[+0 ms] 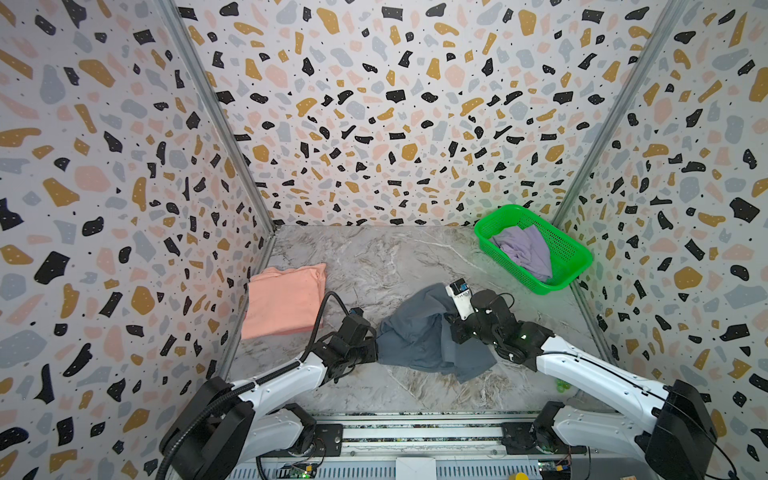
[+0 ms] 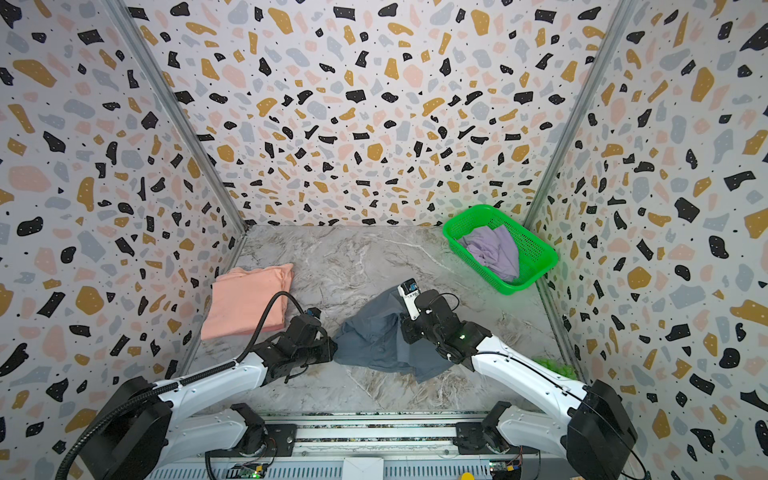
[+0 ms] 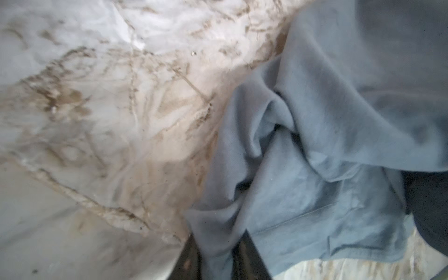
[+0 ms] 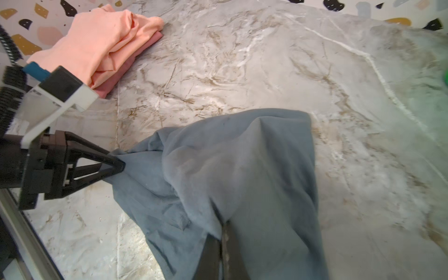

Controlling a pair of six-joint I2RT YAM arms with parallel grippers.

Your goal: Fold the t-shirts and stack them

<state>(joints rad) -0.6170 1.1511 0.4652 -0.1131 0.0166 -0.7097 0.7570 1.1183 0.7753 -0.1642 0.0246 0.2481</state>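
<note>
Next, my right gripper lifts the fold well up off the table and releases it, as the cloth sits bunched.
A crumpled dark slate-grey t-shirt (image 1: 419, 336) (image 2: 374, 338) lies mid-table, partly lifted. My left gripper (image 1: 376, 347) (image 2: 334, 349) (image 3: 218, 238) is shut on its left edge; cloth (image 3: 315, 145) runs between the fingers. On the shirt's right side my right gripper (image 1: 449, 321) (image 2: 402, 323) (image 4: 224, 225) is shut on a raised fold (image 4: 242, 169). The right wrist view also shows the left gripper (image 4: 121, 166) pinching the cloth. A folded salmon-pink t-shirt (image 1: 282, 299) (image 2: 249, 299) (image 4: 101, 43) lies at the left wall. A pale lilac t-shirt (image 1: 525, 249) (image 2: 494, 249) sits bunched in the basket.
The bright green mesh basket (image 1: 567, 253) (image 2: 534, 249) stands in the back right corner. Patterned walls close in the marble table (image 1: 374, 257) on three sides. Small green bits (image 2: 557, 365) lie by the right wall near my right arm.
</note>
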